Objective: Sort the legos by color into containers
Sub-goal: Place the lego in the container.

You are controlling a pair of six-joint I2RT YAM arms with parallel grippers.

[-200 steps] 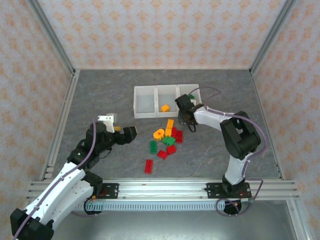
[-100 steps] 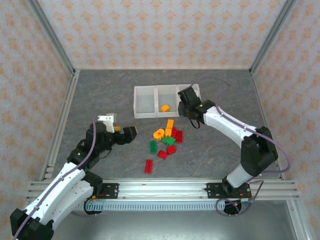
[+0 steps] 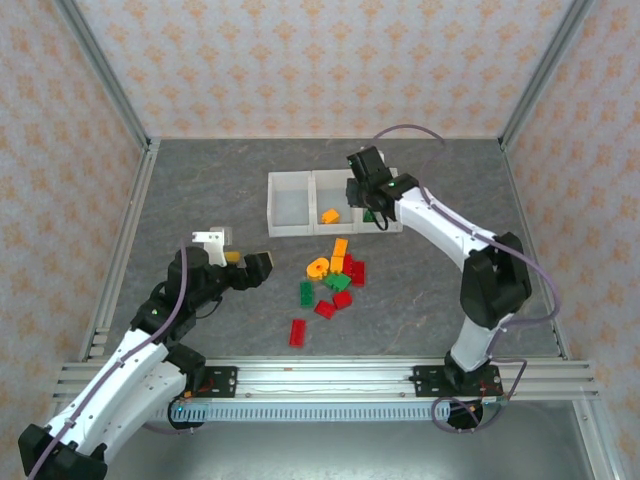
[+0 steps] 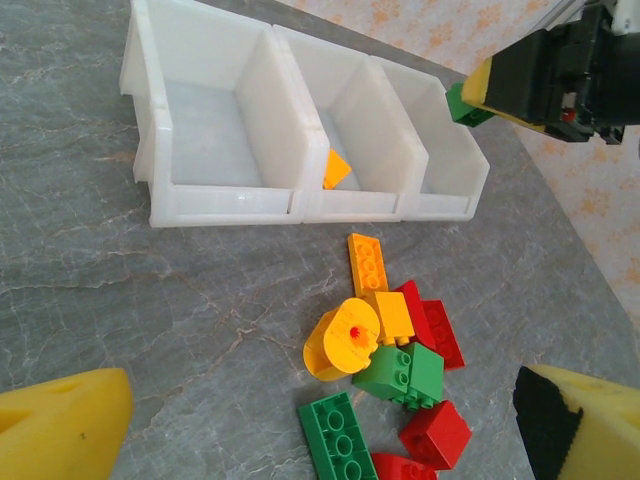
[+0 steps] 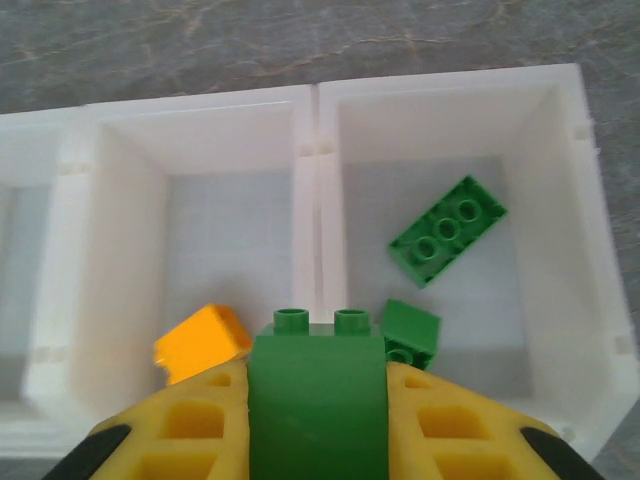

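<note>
My right gripper needs to move sideways past the side between the containers next and let go over the container with the green legos, which is beside and below it, because the colors match.
My right gripper (image 5: 316,385) is shut on a green lego (image 5: 316,400) and hangs over the wall between the middle and right containers (image 5: 318,200). Two green legos (image 5: 447,230) lie in the right bin, and one orange lego (image 5: 200,342) lies in the middle bin. From above, the right gripper (image 3: 370,205) is over the row of containers (image 3: 290,232), whose left bin holds nothing. A pile of red, orange and green legos (image 3: 332,278) lies on the table in front of the bins. My left gripper (image 3: 238,256) stands open to the left of the pile, with nothing between its fingers (image 4: 60,430).
One red brick (image 3: 297,332) lies apart, nearer the front rail (image 3: 320,375). Metal frame posts and patterned walls close in the grey table (image 3: 200,180) on three sides. The right arm's cable (image 3: 410,130) loops above the bins.
My right gripper has carried the green lego from beside the pile away to over the bins. The left arm has stayed still.
</note>
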